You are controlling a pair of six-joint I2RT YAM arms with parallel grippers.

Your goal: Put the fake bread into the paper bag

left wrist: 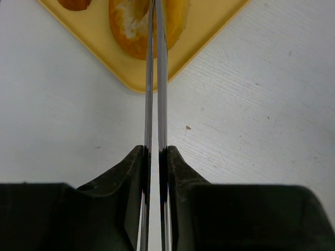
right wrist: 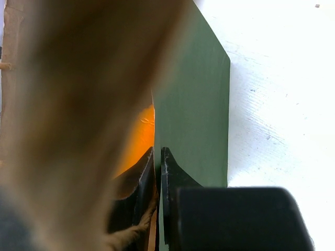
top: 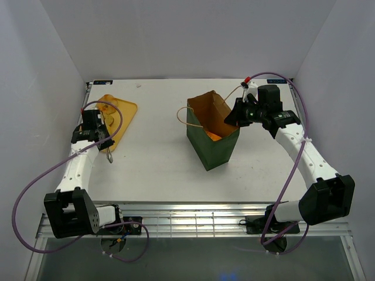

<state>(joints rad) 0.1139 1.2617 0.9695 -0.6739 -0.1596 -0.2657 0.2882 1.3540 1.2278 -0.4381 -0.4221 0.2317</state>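
The bag's opening (top: 210, 113) is right of my left gripper in the top view, so I will lift the tongs, swing the bagel over it and release.
The dark green paper bag (top: 214, 140) stands open mid-table, with an orange bread piece (top: 212, 136) inside; this piece also shows in the right wrist view (right wrist: 142, 137). My right gripper (top: 235, 117) is shut on the bag's right wall (right wrist: 193, 104), one finger inside and one outside (right wrist: 157, 152). My left gripper (top: 99, 137) is shut on the metal tongs (left wrist: 156, 78), whose closed blades reach over a ring-shaped bagel (left wrist: 131, 26) on the yellow tray (left wrist: 131, 73). Another brown bread piece (left wrist: 73, 4) lies at the top edge.
The yellow tray (top: 124, 111) lies at the back left, near the left wall. The bag's string handle (top: 183, 114) loops out to its left. White walls enclose the table on three sides.
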